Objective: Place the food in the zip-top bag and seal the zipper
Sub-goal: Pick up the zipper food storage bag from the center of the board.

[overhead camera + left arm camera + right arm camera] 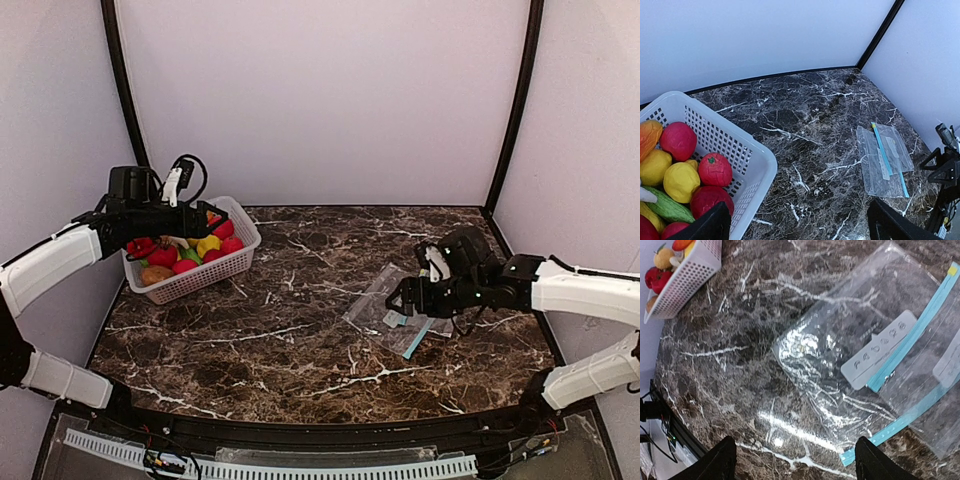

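I should next move my right gripper toward the basket (215,275) and lower it onto the uncovered edge of the zip-top bag on the basket side.
The food, red, yellow, orange, green and brown toy fruits and vegetables (185,255), lies in a white lattice basket (215,275) at the back left. In the left wrist view I see a red tomato (715,170), yellow lemons (681,182) and a green piece (667,210). My left gripper (210,218) hovers over the basket's far right side, open and empty (800,230). The clear zip-top bag (385,305) with a blue zipper strip (920,335) lies flat at the right. My right gripper (400,298) is open just above the bag's near left edge (797,467).
The dark marble table (290,330) is walled by white panels at the back and sides. The bag (885,165) shows two blue strips and two pale labels; I cannot tell whether it is one bag or two. The basket shows far off in the right wrist view (690,275).
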